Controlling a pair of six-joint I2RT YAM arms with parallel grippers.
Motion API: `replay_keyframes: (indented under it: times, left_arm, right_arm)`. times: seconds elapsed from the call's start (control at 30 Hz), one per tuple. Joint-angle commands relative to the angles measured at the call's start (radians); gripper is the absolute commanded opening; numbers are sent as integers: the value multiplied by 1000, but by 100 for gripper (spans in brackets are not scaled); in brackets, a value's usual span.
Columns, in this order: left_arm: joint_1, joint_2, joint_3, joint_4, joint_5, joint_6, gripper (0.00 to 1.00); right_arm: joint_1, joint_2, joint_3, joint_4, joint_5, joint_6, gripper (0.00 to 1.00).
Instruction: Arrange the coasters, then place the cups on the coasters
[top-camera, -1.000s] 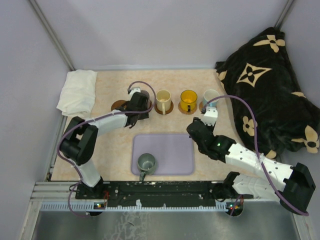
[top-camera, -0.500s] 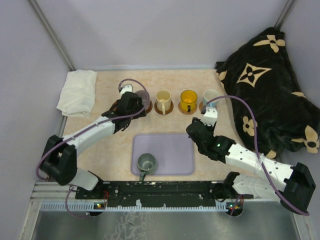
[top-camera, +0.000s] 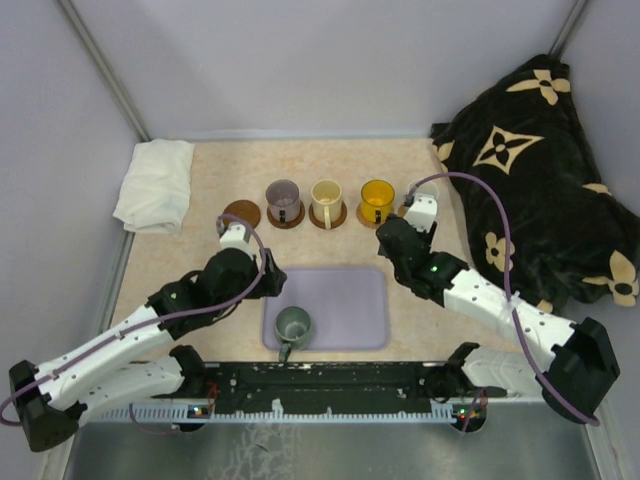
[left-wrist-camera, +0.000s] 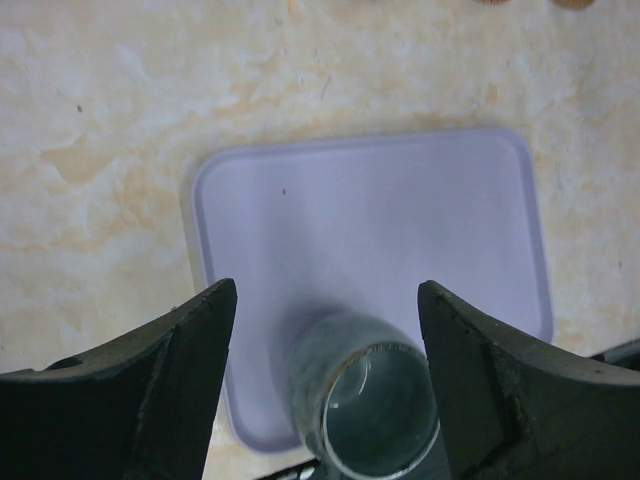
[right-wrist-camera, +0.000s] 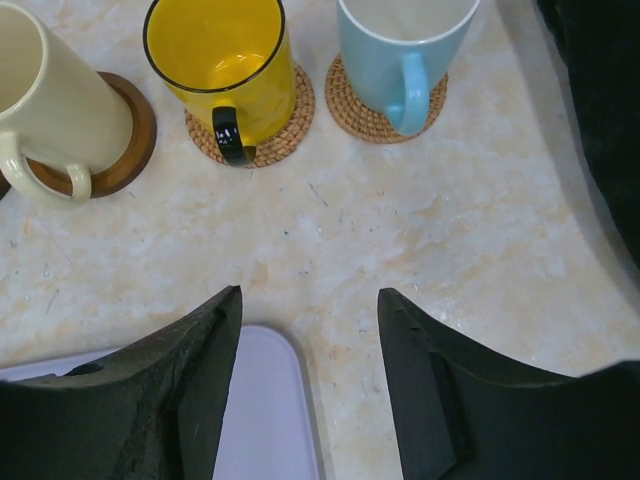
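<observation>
Next, my left gripper moves back past the grey-green cup's rim and down onto its handle (top-camera: 285, 353), since that handle juts out toward the near metal bar.
Four cups stand on coasters in a row at the back. They are a purple-grey cup (top-camera: 283, 200), a cream cup (top-camera: 326, 200), a yellow cup (right-wrist-camera: 215, 62) and a light blue cup (right-wrist-camera: 405, 50). One dark coaster (top-camera: 240, 213) lies bare at the row's left end. A grey-green cup (left-wrist-camera: 372, 410) stands on the lavender tray (top-camera: 350, 295). My left gripper (left-wrist-camera: 328, 290) hangs open above it, with the cup low between the fingers and untouched. My right gripper (right-wrist-camera: 310, 295) is open and empty over bare table near the tray's far right corner.
A white folded cloth (top-camera: 155, 185) lies at the back left. A dark blanket with tan flower marks (top-camera: 530, 170) fills the right side. Grey walls enclose the back and sides, and a metal rail runs along the near edge.
My left gripper let go of the purple-grey cup on its coaster, drew back toward the near side and now hangs over the tray, jaws wider. The right gripper opened a little.
</observation>
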Motion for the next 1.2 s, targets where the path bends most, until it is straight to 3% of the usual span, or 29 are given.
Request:
replay_keyframes:
  times: [0.0,0.3,0.83,1.03,1.17]
  left_arm:
    - [-75,-70,-69,-128,38,-113,79]
    - [-237,-81,-26,-193,97,-104,80]
    - [-502,142,-12,-264,40,-307,77]
    - [-530,177,-30,-264,49,-359,55]
    - [-530,188,-35,-269,37,-368,48]
  right_arm:
    - [-5,34,71,54,2,-37,57]
    - [-15,72,91,73,-2,-55,58]
    - [-17,78,78,87,-6,-53,58]
    - [-17,58,63,89,-9,-45,58]
    - [-17,45,51,90,-10,-37,58]
